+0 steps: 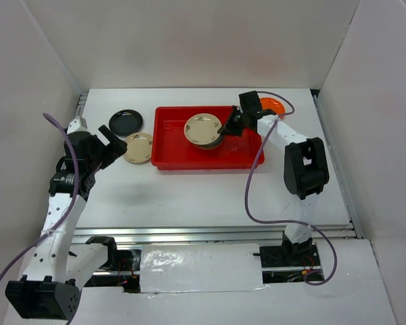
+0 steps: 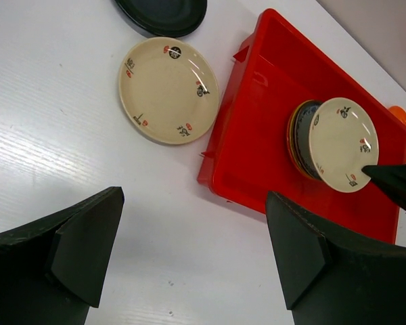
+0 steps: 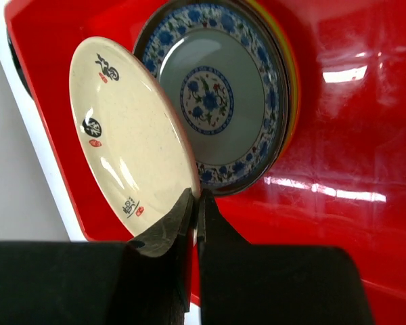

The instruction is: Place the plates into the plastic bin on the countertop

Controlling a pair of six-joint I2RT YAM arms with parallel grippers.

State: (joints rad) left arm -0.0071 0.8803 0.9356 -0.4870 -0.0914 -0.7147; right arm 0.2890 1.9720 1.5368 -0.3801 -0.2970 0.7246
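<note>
My left gripper comes down to the second cream plate's rim facing away [image 1: 126, 153] [image 2: 123, 93] from the bin next, since the plate's opposite edge lies against the bin's side.
The red plastic bin [image 1: 172, 139] lies on the white countertop [image 1: 203, 196]. Inside it a stack of plates is topped by a blue-patterned plate [image 3: 220, 88]. My right gripper [image 3: 197, 200] is shut on the rim of a cream plate [image 3: 125, 135], holding it tilted above that stack [image 1: 203, 128]. Left of the bin a second cream plate [image 1: 138, 147] and a black plate [image 1: 126, 122] rest on the countertop. An orange plate [image 1: 272, 105] sits right of the bin. My left gripper [image 1: 113, 144] hovers open just left of the cream plate [image 2: 168, 89], nothing between its fingers.
White walls enclose the countertop on three sides. A metal rail [image 1: 210, 233] runs along the front edge. Purple cables [image 1: 252, 183] trail from both arms.
</note>
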